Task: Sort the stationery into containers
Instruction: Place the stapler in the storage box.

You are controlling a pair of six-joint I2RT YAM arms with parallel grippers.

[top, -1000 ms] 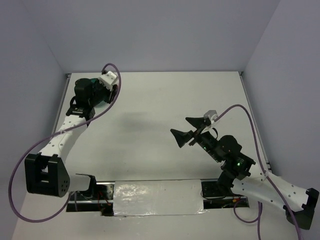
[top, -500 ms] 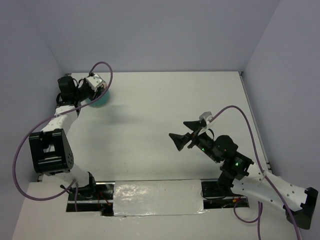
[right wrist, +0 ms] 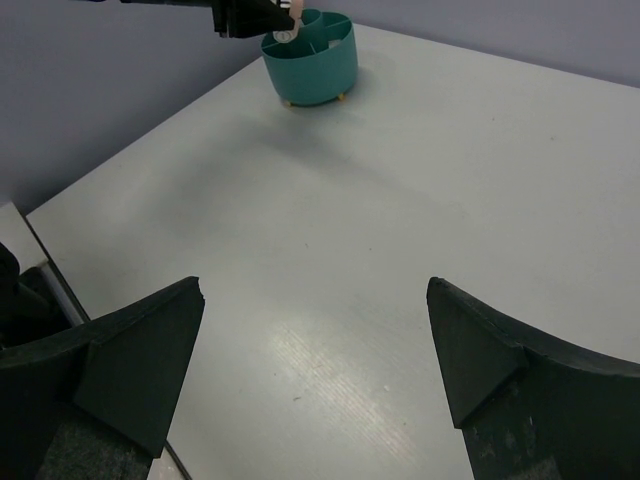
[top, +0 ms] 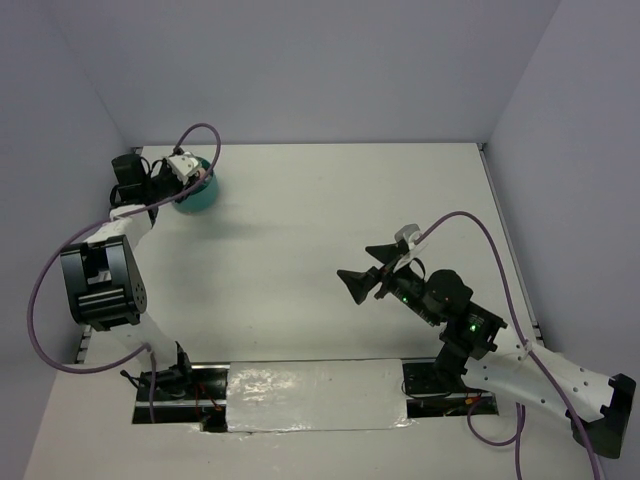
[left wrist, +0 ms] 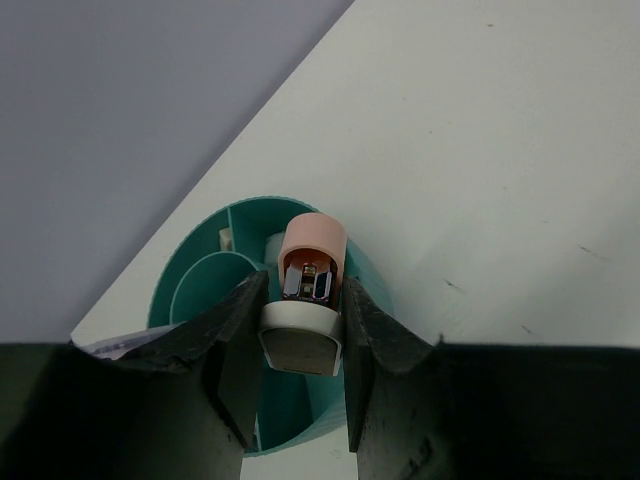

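Note:
Next, my left gripper brings the pink piece down toward the teal cup's open section point(left wrist: 286, 408) below and releases it there, as the section's bottom shows bare.
The round teal cup point(top: 196, 199) stands at the far left of the table, near the back wall. My left gripper point(top: 184, 168) hovers over its rim, shut on a pink-and-white oblong piece point(left wrist: 309, 290). In the left wrist view the piece hangs between the fingers point(left wrist: 240, 330) above the cup's compartments point(left wrist: 200, 290); a small pale item point(left wrist: 228, 238) lies in one compartment. My right gripper point(top: 367, 266) is open and empty, held above the table right of centre. The right wrist view shows the cup point(right wrist: 312, 66) far off, with the left gripper point(right wrist: 262, 16) over it.
Grey walls close the table at the back and both sides; the cup stands close to the left wall point(left wrist: 120, 120). A foil-covered strip point(top: 315, 395) lies between the arm bases at the near edge. No loose stationery shows on the table.
My left arm has swung left and back, carrying its gripper from over the cup's right side to its left rim. My right gripper has drifted slightly toward the near edge.

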